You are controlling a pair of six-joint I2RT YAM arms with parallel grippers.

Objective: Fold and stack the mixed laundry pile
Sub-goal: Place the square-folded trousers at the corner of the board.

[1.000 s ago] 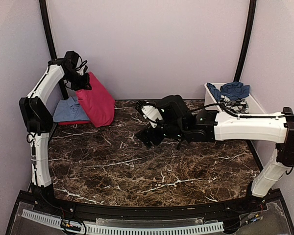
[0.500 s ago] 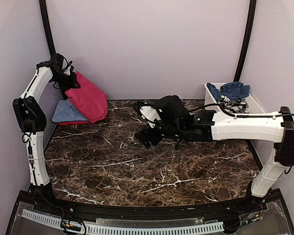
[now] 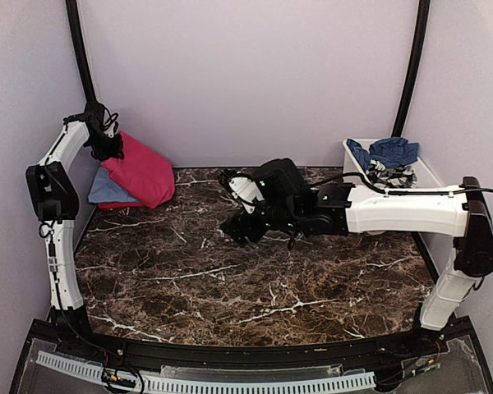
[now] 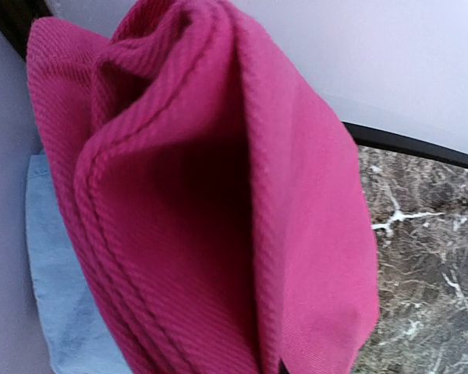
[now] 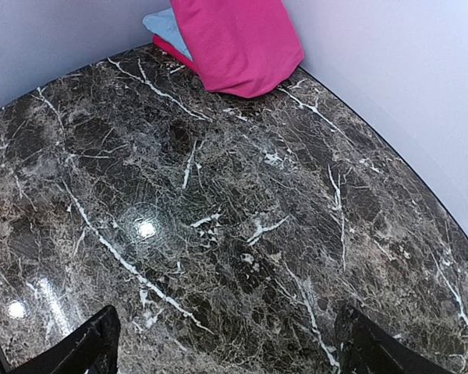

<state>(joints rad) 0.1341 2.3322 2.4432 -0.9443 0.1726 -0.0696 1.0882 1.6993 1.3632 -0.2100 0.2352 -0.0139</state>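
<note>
My right gripper should next move across and down onto the navy-blue garment, which lies outward and to the gripper's right in the top view.
A folded magenta-pink garment (image 3: 141, 174) hangs from my left gripper (image 3: 107, 148) in the back left corner. Its lower edge rests on a folded light blue shirt (image 3: 107, 191). The left gripper is shut on its top edge. In the left wrist view the pink cloth (image 4: 218, 195) fills the frame and hides the fingers, with the blue shirt (image 4: 62, 304) beside it. My right gripper (image 3: 237, 228) hovers open over the middle of the marble table (image 5: 234, 202), with nothing between its fingers (image 5: 93, 351). The pink garment (image 5: 234, 43) lies far ahead of it.
A white tub (image 3: 430, 174) at the back right holds a navy-blue garment (image 3: 390, 150) and a grey-and-white patterned one (image 3: 394, 174). A red cloth edge (image 3: 119, 206) shows under the blue shirt. Walls close in on the left, back and right.
My left arm has swung the pink garment left and down into the back corner, onto the blue shirt. The right gripper has drifted slightly left, still open.
</note>
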